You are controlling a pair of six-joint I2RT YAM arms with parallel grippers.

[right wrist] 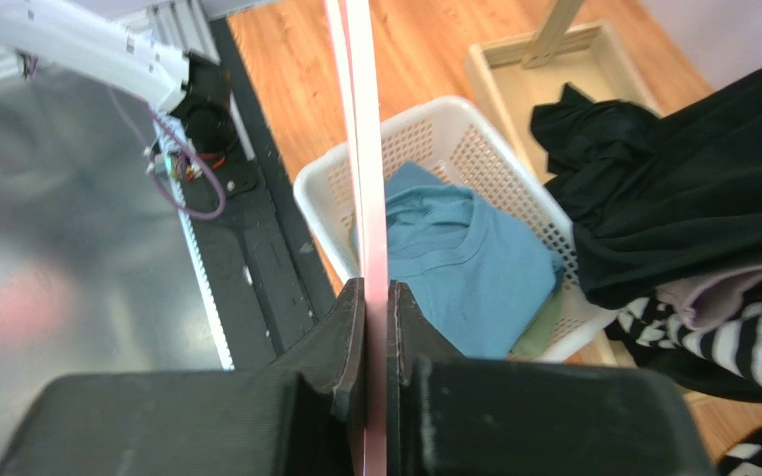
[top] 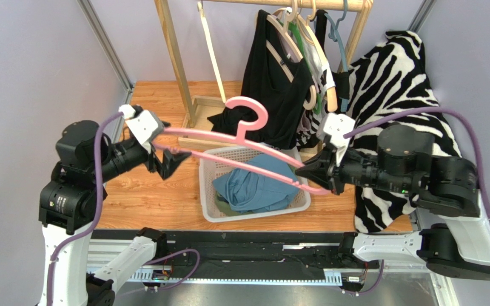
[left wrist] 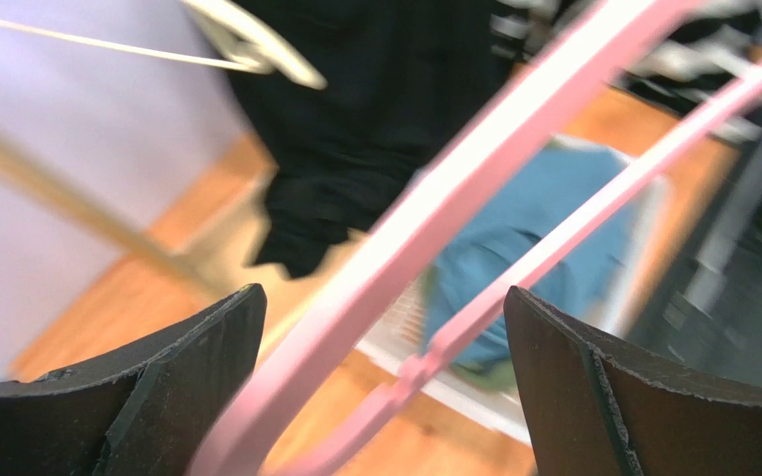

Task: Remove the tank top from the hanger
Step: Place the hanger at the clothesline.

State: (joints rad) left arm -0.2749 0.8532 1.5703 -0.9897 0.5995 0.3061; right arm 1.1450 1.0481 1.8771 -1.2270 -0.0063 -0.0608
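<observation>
I should swing my right gripper outward next and turn the hanger's hook onto the bar to release it. The bar's empty part lies outward of that gripper.
A bare pink hanger hangs level in the air over the white basket. My right gripper is shut on its right end; in the right wrist view the pink bar is pinched between the jaws of that gripper. My left gripper is at the hanger's left end, open. In the left wrist view both pink bars pass between its wide-apart fingers without touching them. The blue tank top lies crumpled in the basket, off the hanger.
A wooden clothes rack stands behind the basket, with a black garment and other hangers on its rail. A zebra-print cloth drapes at the right, behind my right arm. A green garment lies under the blue one.
</observation>
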